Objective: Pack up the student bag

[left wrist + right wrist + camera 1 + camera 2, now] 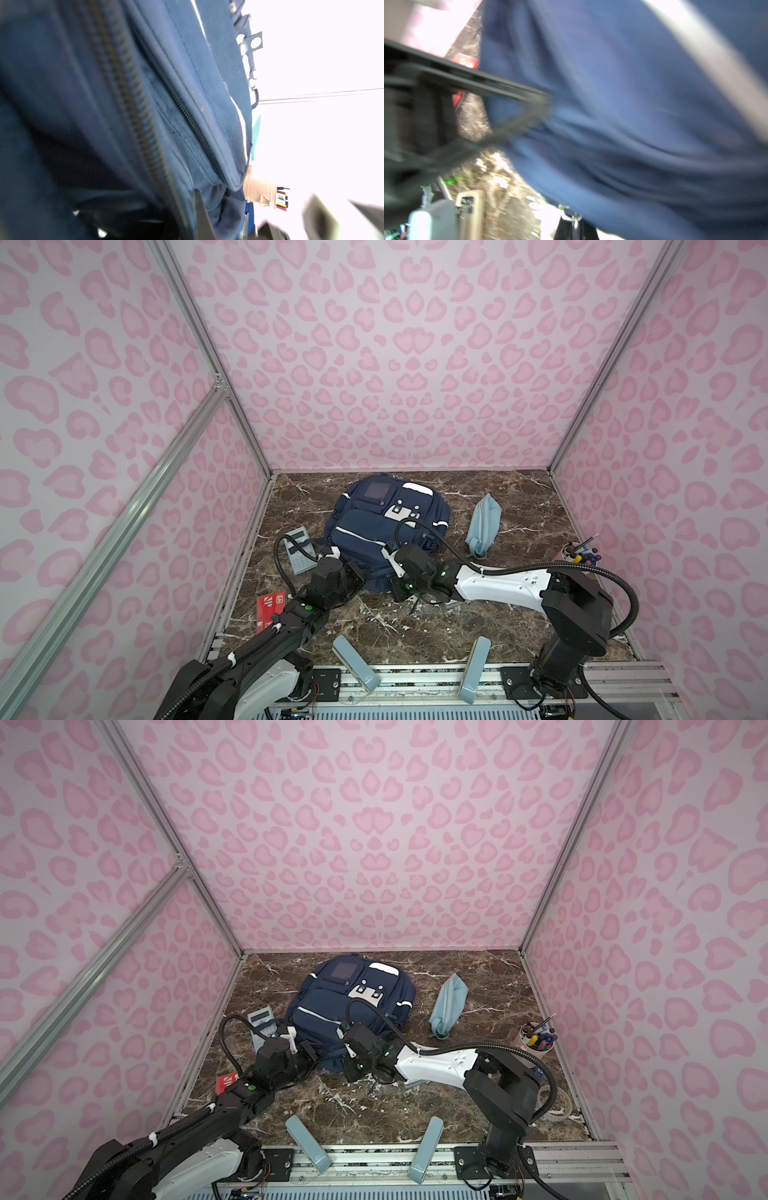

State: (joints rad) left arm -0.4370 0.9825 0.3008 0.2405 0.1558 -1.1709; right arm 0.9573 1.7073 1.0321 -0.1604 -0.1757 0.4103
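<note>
I will next move my right gripper outward to the bag's edge by the pouch and let go there, to make the open gap of the zipper longer.
The student bag (374, 526) (332, 1006), a navy backpack with white stripes, lies flat in the middle of the marble table. My left gripper (365, 572) (191, 216) is at the bag's near left edge, shut on a fold of fabric beside a zipper (128, 87). My right gripper (392, 587) (572, 220) is at the near edge beside it, shut on a small metal zipper pull (571, 216). Both sets of fingertips are largely hidden under the wrists in both top views. The right wrist view is blurred.
A grey calculator (297, 549) lies left of the bag and a red booklet (270, 605) nearer at the left edge. A light-blue pouch (484, 526) lies to the right. A pen cup (579, 556) and a tape roll (557, 1104) stand at the right wall. Two pale stands (355, 662) sit at the front.
</note>
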